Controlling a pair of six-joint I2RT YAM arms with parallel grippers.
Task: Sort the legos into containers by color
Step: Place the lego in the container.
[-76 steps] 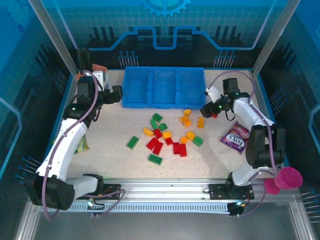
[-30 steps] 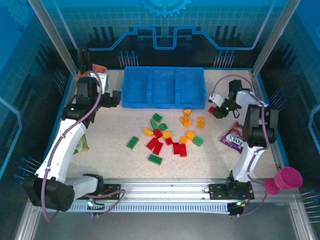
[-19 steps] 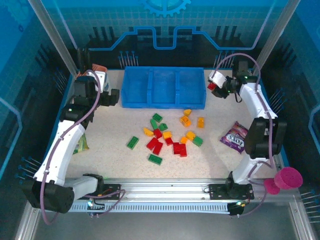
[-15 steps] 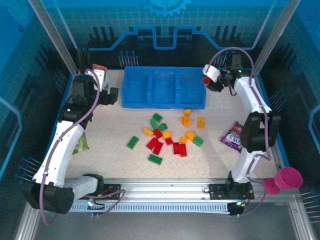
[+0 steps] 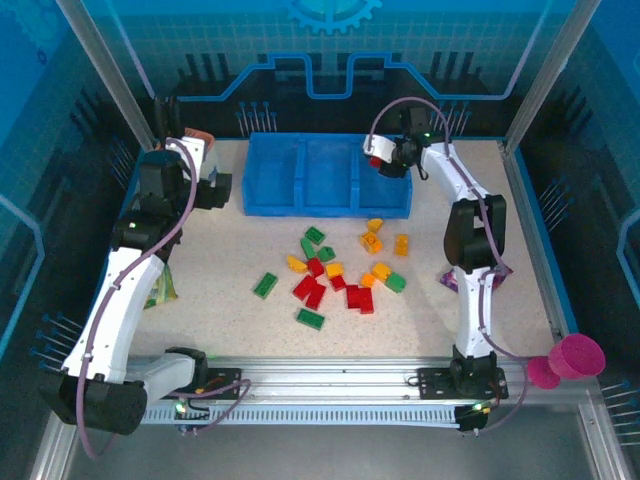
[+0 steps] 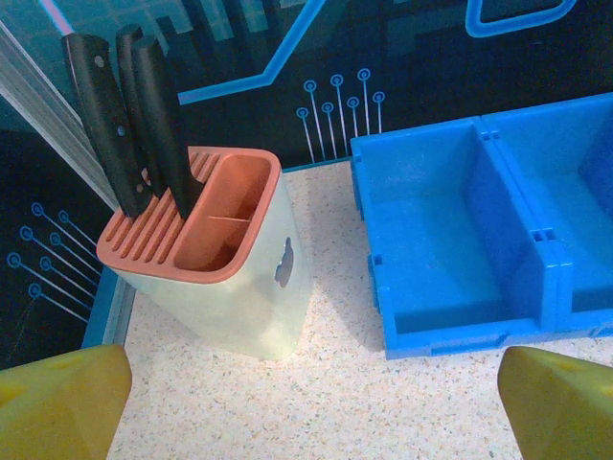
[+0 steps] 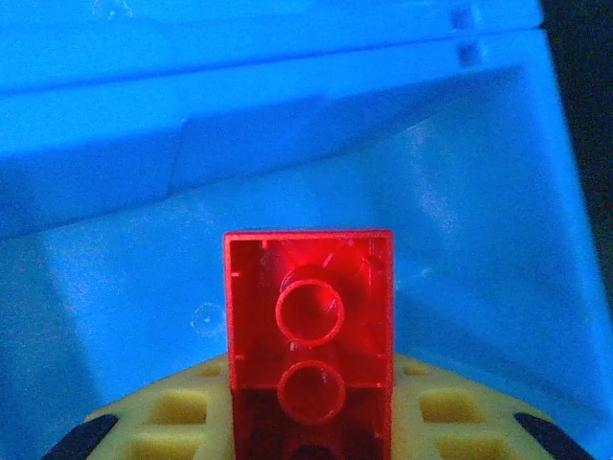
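My right gripper moves down toward the container's bottom (image 5: 369, 180) (image 7: 314, 206) beside the divider next and releases the red lego there. The container's bare bottom shows beneath the lego.
My right gripper (image 5: 384, 160) is shut on a red lego (image 7: 308, 316), held above the right-hand container (image 5: 381, 180) of the blue tray (image 5: 300, 208). In the right wrist view the brick's hollow underside faces the camera, with the blue container floor (image 7: 460, 249) behind it. Several green, orange-yellow and red legos (image 5: 340, 272) lie scattered on the table in front of the tray. My left gripper (image 6: 311, 412) is open with nothing between its yellow fingertips (image 6: 57, 402). It hovers over the table left of the tray's left container (image 6: 431, 249).
A beige knife block (image 6: 220, 278) with an orange insert and black-handled knives stands at the back left beside the tray. A purple snack packet (image 5: 449, 277) lies partly behind the right arm. A pink cup (image 5: 575, 357) is at the front right, and a green packet (image 5: 165, 290) at the left.
The right gripper has carried the red lego up from the table right of the tray and leftward to above the right container. The left arm has drawn back slightly.
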